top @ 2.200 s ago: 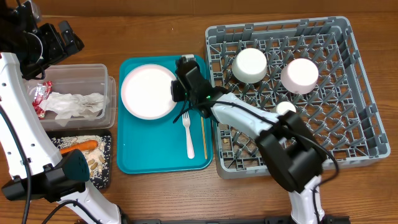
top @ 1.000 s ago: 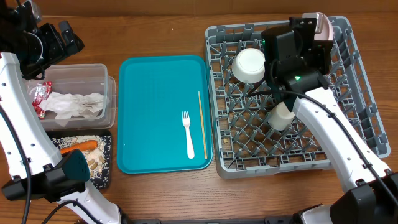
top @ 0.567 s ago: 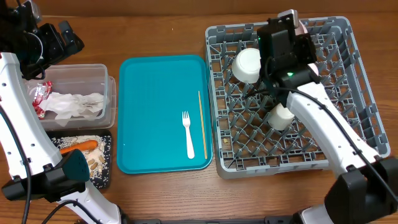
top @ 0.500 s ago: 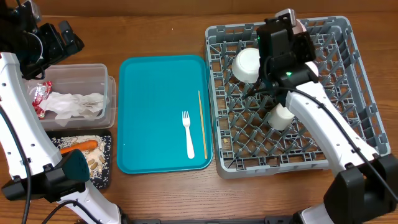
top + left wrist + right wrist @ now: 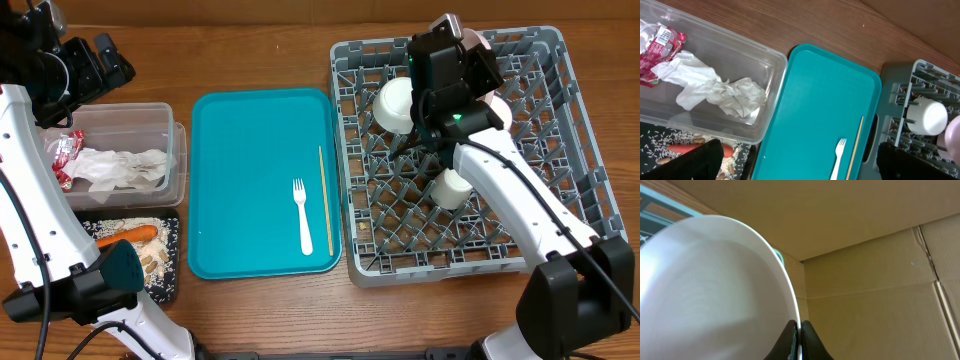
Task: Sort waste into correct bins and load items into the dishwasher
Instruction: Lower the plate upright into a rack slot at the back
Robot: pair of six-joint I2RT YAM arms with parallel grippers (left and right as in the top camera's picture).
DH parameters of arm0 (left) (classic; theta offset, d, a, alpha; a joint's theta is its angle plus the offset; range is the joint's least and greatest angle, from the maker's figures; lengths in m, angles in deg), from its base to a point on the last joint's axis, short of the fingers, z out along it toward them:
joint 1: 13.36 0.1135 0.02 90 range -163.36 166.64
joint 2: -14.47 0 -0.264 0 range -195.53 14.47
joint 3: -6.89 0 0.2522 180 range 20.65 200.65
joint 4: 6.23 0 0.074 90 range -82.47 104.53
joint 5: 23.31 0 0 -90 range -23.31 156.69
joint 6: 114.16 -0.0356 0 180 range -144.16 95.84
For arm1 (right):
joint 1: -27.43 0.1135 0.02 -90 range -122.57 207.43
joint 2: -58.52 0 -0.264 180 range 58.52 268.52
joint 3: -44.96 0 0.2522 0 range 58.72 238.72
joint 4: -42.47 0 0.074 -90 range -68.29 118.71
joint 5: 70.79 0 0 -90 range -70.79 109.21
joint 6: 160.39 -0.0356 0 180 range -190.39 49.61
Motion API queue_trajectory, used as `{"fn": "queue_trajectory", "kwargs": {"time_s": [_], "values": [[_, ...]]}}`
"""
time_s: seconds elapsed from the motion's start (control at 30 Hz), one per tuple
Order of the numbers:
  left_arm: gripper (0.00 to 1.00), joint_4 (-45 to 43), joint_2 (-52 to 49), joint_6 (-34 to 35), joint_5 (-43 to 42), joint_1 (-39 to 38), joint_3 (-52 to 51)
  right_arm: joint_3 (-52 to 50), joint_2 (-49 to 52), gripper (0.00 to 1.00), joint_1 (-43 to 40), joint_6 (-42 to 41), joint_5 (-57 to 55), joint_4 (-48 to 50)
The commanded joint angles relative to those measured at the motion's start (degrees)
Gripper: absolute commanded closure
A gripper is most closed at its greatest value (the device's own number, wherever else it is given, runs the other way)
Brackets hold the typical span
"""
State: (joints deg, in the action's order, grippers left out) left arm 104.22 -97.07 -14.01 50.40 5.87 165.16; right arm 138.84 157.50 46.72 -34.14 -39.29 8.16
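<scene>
My right gripper is going to shift the pale pink plate at the rack's back [image 5: 472,47] slightly toward the upturned bowl [image 5: 395,104] next. Then it should open off the plate's rim.
My right gripper [image 5: 460,52] is shut on the rim of the pale pink plate [image 5: 479,42] and holds it on edge over the back of the grey rack [image 5: 560,215]. In the right wrist view the plate [image 5: 715,290] fills the left, with the fingers [image 5: 799,336] pinching its rim. An upturned bowl [image 5: 395,104], a second bowl [image 5: 497,112] partly under the arm, and the white cup [image 5: 452,188] sit in the rack. The white fork [image 5: 302,216] and chopstick [image 5: 325,200] lie on the teal tray [image 5: 240,190]. My left gripper [image 5: 92,62] is open and empty above the clear tub [image 5: 150,115].
The tub holds crumpled napkins [image 5: 722,90] and the red wrapper [image 5: 657,42]. The black tray [image 5: 170,270] at front left holds the carrot [image 5: 128,236] and rice bits. Cardboard fills the right wrist view behind the plate. Bare wood lies along the table's front edge.
The right gripper has lifted the pink plate off the teal tray and carried it over the rack, then shifted slightly left and tilted. The left arm has not moved.
</scene>
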Motion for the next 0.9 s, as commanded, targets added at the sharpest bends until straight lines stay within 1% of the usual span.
{"fn": "queue_trajectory", "kwargs": {"time_s": [0.0,0.23,0.27,0.3,0.33,0.37,0.4,0.43,0.47,0.5,0.53,0.6,0.63,0.7,0.83,0.87], "values": [[0.00,0.1,0.3,0.3,-0.6,0.1,0.4,0.2,0.8,0.96,0.4,0.2,-0.5,0.3],[0.00,0.1,0.3,0.3,-0.6,0.1,0.4,0.2,3.1,0.96,2.1,0.2,0.3,0.3],[0.00,0.1,0.3,0.3,-0.6,0.1,0.4,0.2,3.5,0.95,2.7,0.2,1.1,0.3],[0.00,0.1,0.3,0.3,-0.7,0.1,0.4,0.2,3.8,0.92,3.1,0.2,1.4,0.3],[0.00,0.1,0.3,0.3,-0.7,0.1,0.4,0.2,3.9,0.85,3.5,0.2,1.7,0.3],[0.00,0.1,0.3,0.3,-0.7,0.1,0.4,0.2,3.9,0.76,3.7,0.2,1.9,0.4],[0.00,0.1,0.3,0.3,-0.7,0.1,0.4,0.2,3.9,0.64,3.9,0.2,1.8,0.5],[0.00,0.1,0.3,0.3,-0.7,0.1,0.4,0.2,3.9,0.40,3.9,0.2,1.7,0.8],[0.00,0.1,0.3,0.3,-0.6,0.1,0.4,0.2,3.9,0.31,3.9,0.2,1.6,0.8],[0.00,0.1,0.3,0.3,-0.7,0.1,0.4,0.2,3.9,0.25,3.9,0.2,1.4,0.8],[0.00,0.1,0.3,0.3,-0.7,0.1,0.4,0.2,3.9,0.14,3.9,0.2,0.1,1.0],[0.00,0.1,0.3,0.3,-0.7,0.1,0.4,0.2,3.9,0.02,3.9,0.2,-5.3,4.7],[0.00,0.1,0.3,0.3,-0.6,0.1,0.4,0.2,3.7,0.00,3.9,0.2,-8.9,8.6],[0.00,0.1,0.3,0.3,-0.7,0.1,0.4,0.2,2.3,0.00,4.3,0.2,-12.7,13.7],[0.00,0.1,0.3,0.3,-0.7,0.1,0.4,0.2,-1.5,0.00,7.3,-1.7,-12.0,14.1],[0.00,0.1,0.3,0.3,-0.7,0.1,0.4,0.2,-2.6,0.00,9.4,-5.9,-11.8,14.1]]}}
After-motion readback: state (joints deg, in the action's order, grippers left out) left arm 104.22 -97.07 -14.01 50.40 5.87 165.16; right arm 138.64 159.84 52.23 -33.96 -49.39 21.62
